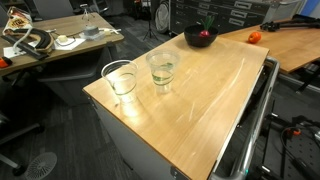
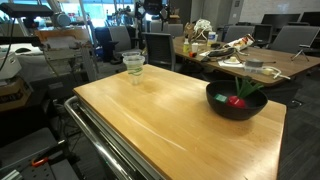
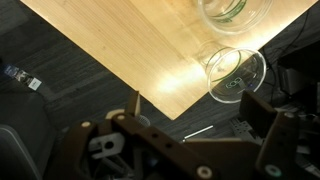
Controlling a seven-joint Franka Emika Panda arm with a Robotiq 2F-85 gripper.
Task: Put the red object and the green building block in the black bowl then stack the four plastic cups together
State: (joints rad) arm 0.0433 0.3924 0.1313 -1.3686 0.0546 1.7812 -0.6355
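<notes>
The rim of the edge cup [image 1: 122, 62] [image 3: 212, 88] is right of centre in the wrist view, and that cup is closer than the denser cup, so I will lower my open gripper to it next.
Two clear plastic cups stand near the table's corner: one [image 1: 120, 78] close to the edge and one [image 1: 161, 68] beside it, which looks denser, as if others are nested in it. In an exterior view they overlap [image 2: 133, 64]. The black bowl [image 1: 199, 41] [image 2: 222, 108] holds the red object [image 1: 203, 36] [image 2: 234, 100]. The green block lies beside it. My gripper [image 3: 195, 108] is open and empty, above the table edge and the floor. The cups [image 3: 236, 76] [image 3: 236, 10] lie just beyond its fingers.
An orange-red ball [image 1: 254, 37] lies on the neighbouring table. A cluttered desk [image 1: 60, 45] stands behind the cups, and another [image 2: 240, 60] behind the bowl. A metal rail [image 2: 105, 140] runs along the table's side. The arm does not show in the first exterior view, but my gripper shows at the top of the second.
</notes>
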